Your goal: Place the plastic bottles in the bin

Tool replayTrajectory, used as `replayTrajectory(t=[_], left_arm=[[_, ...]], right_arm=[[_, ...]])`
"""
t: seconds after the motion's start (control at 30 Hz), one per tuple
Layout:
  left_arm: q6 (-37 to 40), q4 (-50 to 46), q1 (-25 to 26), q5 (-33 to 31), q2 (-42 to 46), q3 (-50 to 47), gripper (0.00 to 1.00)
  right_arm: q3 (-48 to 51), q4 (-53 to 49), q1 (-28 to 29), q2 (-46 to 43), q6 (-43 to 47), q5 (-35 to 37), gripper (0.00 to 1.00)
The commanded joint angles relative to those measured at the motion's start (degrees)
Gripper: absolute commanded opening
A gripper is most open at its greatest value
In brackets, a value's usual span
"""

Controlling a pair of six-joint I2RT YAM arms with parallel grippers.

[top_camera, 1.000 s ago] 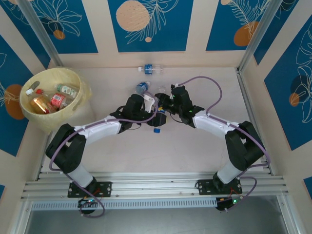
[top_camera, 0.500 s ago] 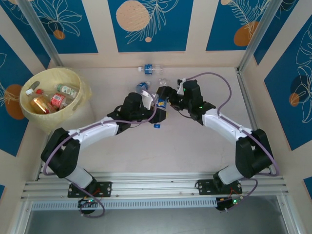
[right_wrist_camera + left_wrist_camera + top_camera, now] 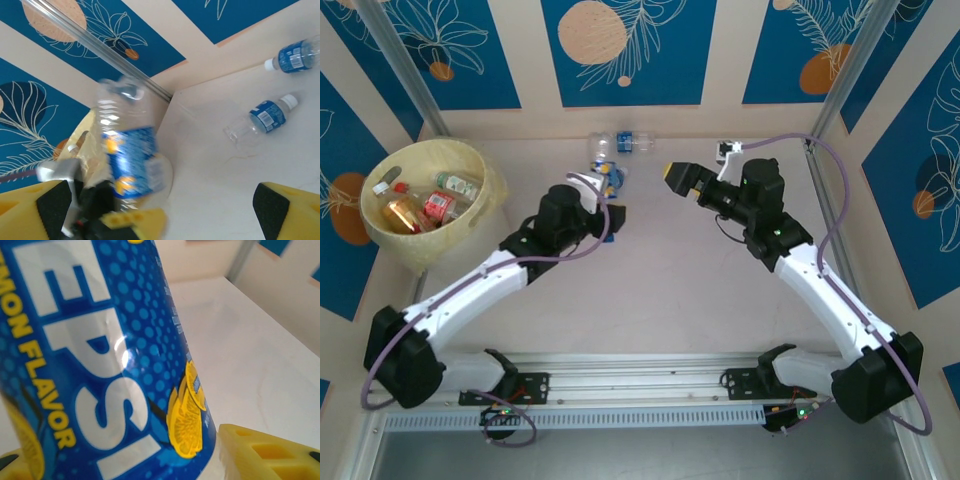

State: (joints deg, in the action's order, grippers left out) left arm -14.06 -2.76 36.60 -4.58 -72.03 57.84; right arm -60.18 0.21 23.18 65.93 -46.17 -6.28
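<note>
My left gripper will rise and swing over the pale-yellow bin's opening to release the bottle, as that bin is off to the gripper's side.
My left gripper [image 3: 603,200] is shut on a plastic bottle [image 3: 609,177] with a blue label, held above the table's far middle. In the left wrist view that label [image 3: 100,365] is pressed between the yellow fingertips [image 3: 270,450]. My right gripper [image 3: 703,166] stands open to the right of it, apart from the bottle. The right wrist view shows the held bottle [image 3: 130,155], blurred, beyond the open right gripper [image 3: 160,210]. The pale-yellow bin [image 3: 480,165] stands at the far left with several bottles [image 3: 438,205] inside.
Another blue-labelled bottle [image 3: 632,143] lies by the back wall. In the right wrist view two bottles [image 3: 265,116] [image 3: 295,55] lie on the table. Blue patterned walls and metal posts [image 3: 840,80] close in the table.
The right gripper opened, let go of the bottle and drew back to the right. The left gripper closed on it and carried it left, toward the back.
</note>
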Motion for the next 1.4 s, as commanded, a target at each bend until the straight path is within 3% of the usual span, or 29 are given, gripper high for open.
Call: replayTrajectory(t=[0.0, 0.17, 0.43, 0.63, 0.73, 0.97, 1.13, 1.23, 1.33, 1.37], left_arm=[[3.3, -4.0, -2.5, -10.0, 4.4, 4.7, 0.5], [3.5, -6.6, -9.0, -11.3, 6.5, 9.0, 0.5], [6.4, -9.8, -18.2, -12.5, 9.0, 15.9, 0.5], [8.1, -10.1, -24.6, -23.4, 10.6, 16.7, 0.51], [8.4, -7.8, -28.5, -25.5, 10.8, 15.2, 0.51], [0.5, -10.6, -38.0, -23.5, 9.3, 14.0, 0.51], [-8.2, -16.0, -38.8, -21.4, 7.9, 11.8, 0.53], [-11.1, -20.2, -38.8, -22.5, 5.4, 13.3, 0.7], [-11.7, -23.8, -38.8, -20.7, 4.3, 16.8, 0.99], [-11.7, -24.3, -38.8, -20.1, 4.5, 17.7, 1.0]], right_arm=[[2.9, -1.4, -0.4, -2.3, 1.9, 4.7, 0.99], [7.8, 1.8, -0.6, -5.6, -0.1, 12.2, 1.0], [8.4, -0.1, -0.7, -6.3, 0.1, 13.3, 1.0], [8.1, -0.6, -0.8, -5.0, -0.1, 12.8, 1.0], [7.6, -0.5, -1.0, -4.1, 0.0, 12.2, 1.0], [6.2, -1.0, -1.1, -2.5, -0.6, 10.2, 1.0], [6.4, -0.6, -1.1, -2.0, -1.4, 10.0, 1.0], [5.9, -0.6, -1.0, -1.3, -1.7, 9.3, 1.0], [4.9, -1.4, -1.1, -0.7, -1.4, 8.5, 0.99], [4.7, -1.6, -1.1, -0.5, -1.4, 8.4, 1.0]])
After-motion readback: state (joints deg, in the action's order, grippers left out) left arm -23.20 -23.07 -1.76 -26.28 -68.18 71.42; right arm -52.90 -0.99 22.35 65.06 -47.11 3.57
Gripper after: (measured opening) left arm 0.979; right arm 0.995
